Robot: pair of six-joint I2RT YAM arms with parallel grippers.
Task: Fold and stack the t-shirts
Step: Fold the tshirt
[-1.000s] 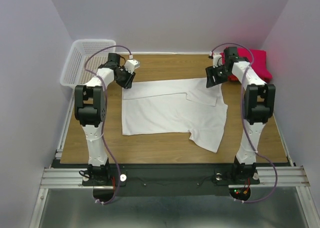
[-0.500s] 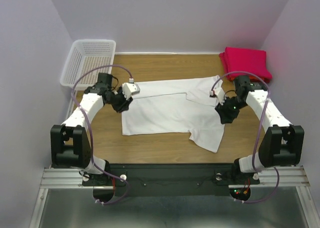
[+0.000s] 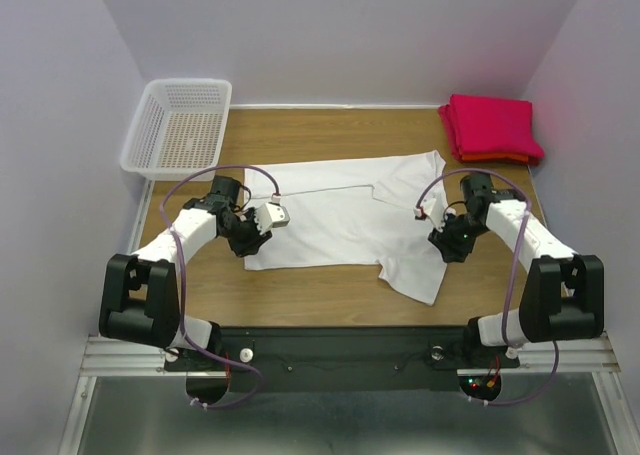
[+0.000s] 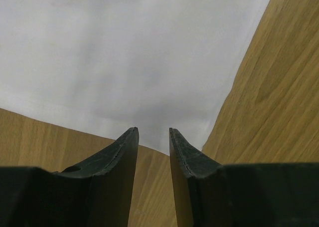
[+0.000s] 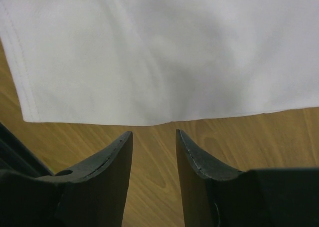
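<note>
My right gripper moves back and down onto the white shirt's edge at the near sleeve (image 3: 444,266) (image 5: 148,122) next.
A white t-shirt (image 3: 340,220) lies in the middle of the wooden table with its far side folded over, one sleeve pointing toward the near edge. A folded stack of red t-shirts (image 3: 492,127) sits at the back right corner. My left gripper (image 3: 249,245) hovers low at the white shirt's near left corner. In the left wrist view its jaws (image 4: 153,132) stand open and empty, with the shirt's corner (image 4: 124,62) just beyond the tips. My right gripper (image 3: 446,249) is at the shirt's right edge. Its jaws (image 5: 153,133) are open over bare wood, and the hem (image 5: 159,52) lies just ahead.
A white lattice basket (image 3: 180,125) stands at the back left corner. Bare wood (image 3: 330,135) runs behind the white shirt. Pale walls close in the left, right and far sides.
Both arms have swung from the shirt's far corners toward me. The left gripper dropped to the near left corner, the right to the right edge. The right jaws have narrowed.
</note>
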